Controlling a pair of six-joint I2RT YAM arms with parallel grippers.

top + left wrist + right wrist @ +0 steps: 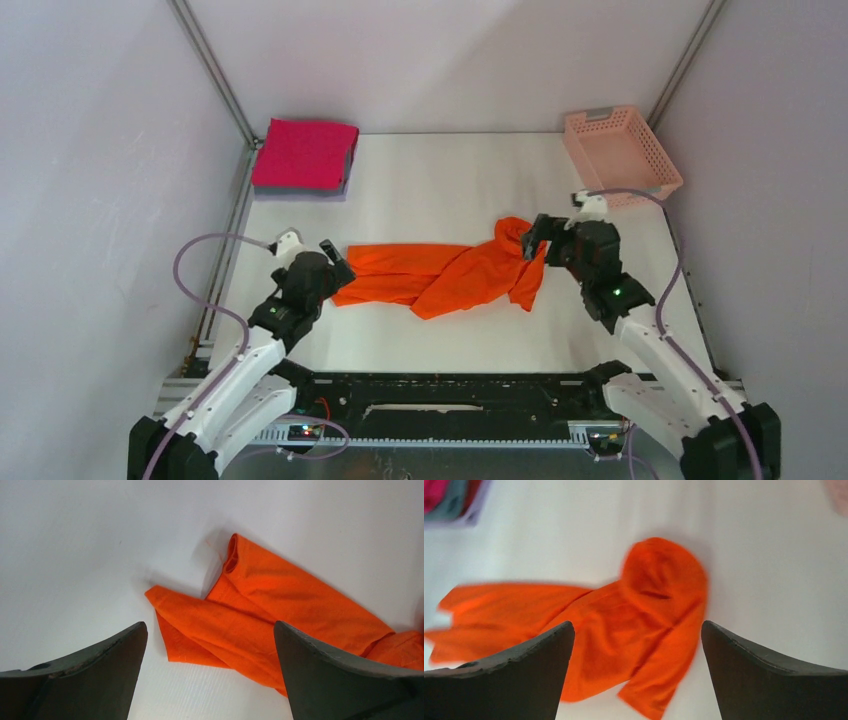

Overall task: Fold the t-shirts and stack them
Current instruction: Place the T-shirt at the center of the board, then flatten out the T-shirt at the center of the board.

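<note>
The orange shirt's open far corner point(354, 250) point(234, 560) sticks out free on the bare tabletop, so the left gripper will next lower outward onto it and close there.
The orange t-shirt point(440, 272) lies crumpled in a long strip across the middle of the table. It also shows in the left wrist view point(280, 605) and, blurred, in the right wrist view point(634, 620). A folded magenta-pink shirt point(305, 153) lies on a folded grey one at the far left corner. My left gripper point(335, 258) is open and empty, just above the shirt's left end. My right gripper point(535, 240) is open and empty above the shirt's bunched right end.
A pale pink lattice basket point(620, 155) stands at the far right corner. White walls close the table on three sides. A black rail point(450, 395) runs along the near edge between the arm bases.
</note>
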